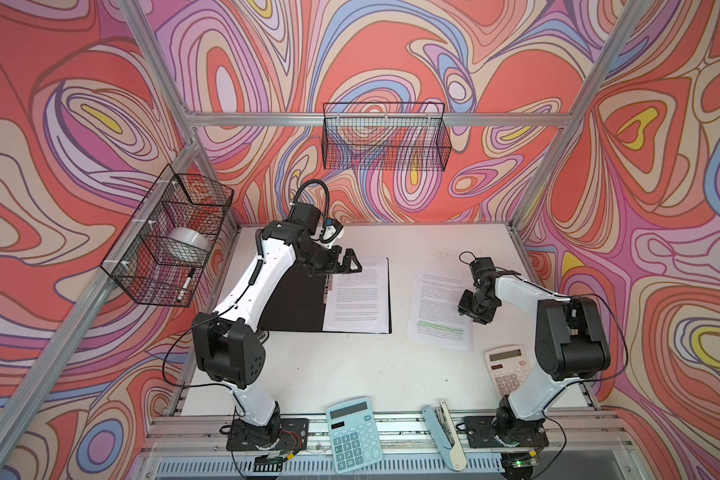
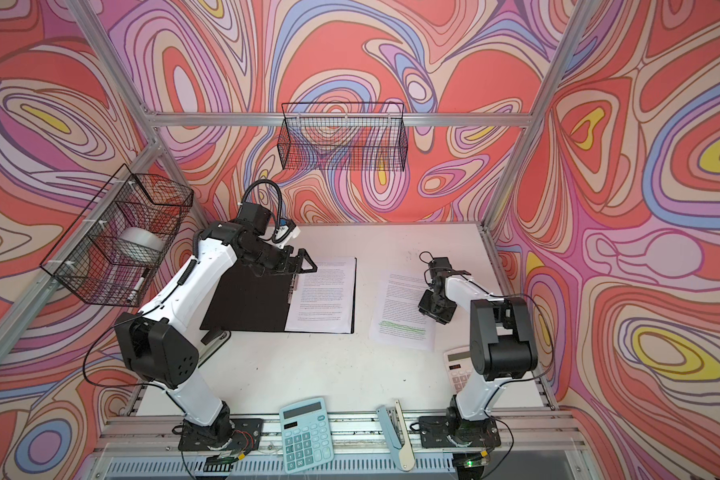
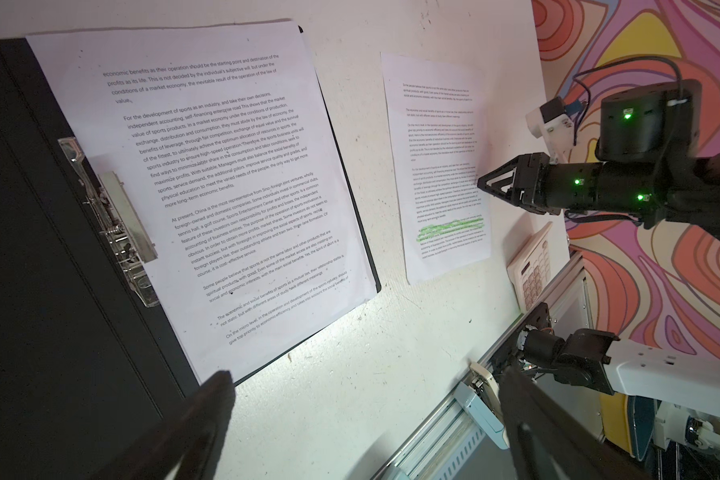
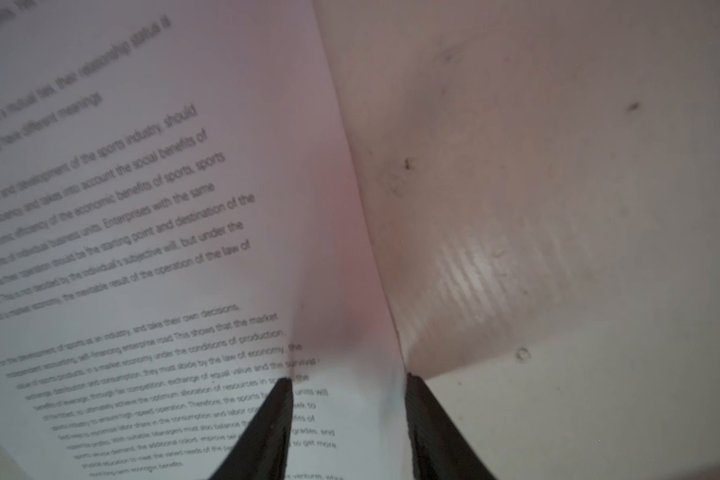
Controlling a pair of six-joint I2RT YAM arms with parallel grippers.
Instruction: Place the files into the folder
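Observation:
The loose sheet's edge (image 4: 397, 369) farthest from the folder is between my right gripper's open fingers, so that gripper will next nudge slightly away from the folder and close.
The folder (image 1: 296, 303) (image 2: 246, 299) (image 3: 38, 249) lies open on the table, black inside up, with its metal clip (image 3: 117, 216) along the spine. One printed sheet of the files (image 1: 356, 295) (image 3: 225, 187) rests on its right half. A second sheet with green highlighted lines (image 1: 437, 307) (image 2: 400, 307) (image 3: 437, 166) lies on the table to the right. My left gripper (image 1: 352, 264) (image 3: 366, 376) hovers wide open over the folder's far end, holding nothing. My right gripper (image 1: 474, 316) (image 3: 481, 183) (image 4: 350, 378) points down at the loose sheet's right edge, its jaws apart, one tip on the print, the other at the edge.
A blue calculator (image 1: 354, 434) and a stapler (image 1: 443, 432) lie at the front rail. A pale pink calculator (image 1: 508, 370) sits by the right arm's base. Wire baskets hang on the back wall (image 1: 385, 135) and the left wall (image 1: 167, 237).

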